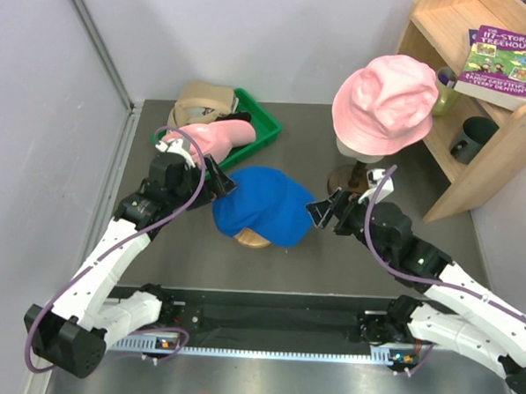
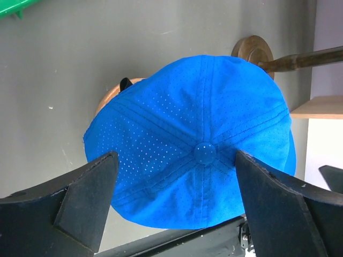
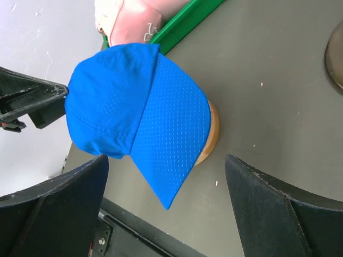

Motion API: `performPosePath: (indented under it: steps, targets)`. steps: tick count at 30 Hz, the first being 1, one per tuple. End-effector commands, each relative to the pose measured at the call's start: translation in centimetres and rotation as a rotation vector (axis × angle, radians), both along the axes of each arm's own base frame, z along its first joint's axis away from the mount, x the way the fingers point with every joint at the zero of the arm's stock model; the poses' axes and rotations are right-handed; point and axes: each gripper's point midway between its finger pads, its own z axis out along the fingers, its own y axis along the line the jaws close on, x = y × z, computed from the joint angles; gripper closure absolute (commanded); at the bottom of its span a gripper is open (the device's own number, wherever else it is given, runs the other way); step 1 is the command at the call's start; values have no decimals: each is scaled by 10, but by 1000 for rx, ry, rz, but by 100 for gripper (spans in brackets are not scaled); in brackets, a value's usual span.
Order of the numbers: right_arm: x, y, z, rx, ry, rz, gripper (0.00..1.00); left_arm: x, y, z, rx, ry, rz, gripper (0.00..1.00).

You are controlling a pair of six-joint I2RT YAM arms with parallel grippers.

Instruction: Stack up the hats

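Note:
My left gripper is to move outward next, away from the blue cap (image 1: 262, 206), and close on the pink cap (image 1: 215, 137), because the pink cap lies outward of it in the green tray.
A blue cap (image 1: 262, 206) sits on a round wooden stand (image 1: 254, 240) at the table's middle. My left gripper (image 1: 222, 179) is open and empty just left of the cap. My right gripper (image 1: 319, 213) is open and empty just right of it. In the left wrist view the blue cap (image 2: 198, 144) lies between the open fingers. In the right wrist view the blue cap (image 3: 134, 112) points its peak toward the near edge. A pink cap (image 1: 215, 137) and a tan cap (image 1: 202, 101) lie in a green tray (image 1: 265, 126). A pink hat (image 1: 384, 102) sits on a mannequin head.
The mannequin's wooden foot (image 1: 348, 178) stands right behind my right gripper. A wooden shelf (image 1: 478, 129) at the right holds a book (image 1: 501, 64), a green mug (image 1: 445, 90) and a dark cup (image 1: 472, 137). A wall runs along the left.

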Motion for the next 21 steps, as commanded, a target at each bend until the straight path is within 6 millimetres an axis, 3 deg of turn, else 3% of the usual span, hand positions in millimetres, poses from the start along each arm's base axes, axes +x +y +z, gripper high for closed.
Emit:
performPosePath:
  steps: [1,3,6,14,15,21]
  targets:
    - [9,7,36,-2,-80,16,12,2,5,-6,35,2,11,6]
    - [10,12,42,2,-97,34,12,3,6,-6,45,2,13,6]
    - [12,16,35,-8,-77,36,12,4,7,-2,48,-4,16,5]
    - [-1,10,8,63,22,15,12,21,8,34,67,-80,26,4]
    - [-3,10,-7,59,48,18,11,24,6,39,67,-83,26,4]
    - [-11,11,-13,141,71,25,11,39,10,66,113,-144,36,2]
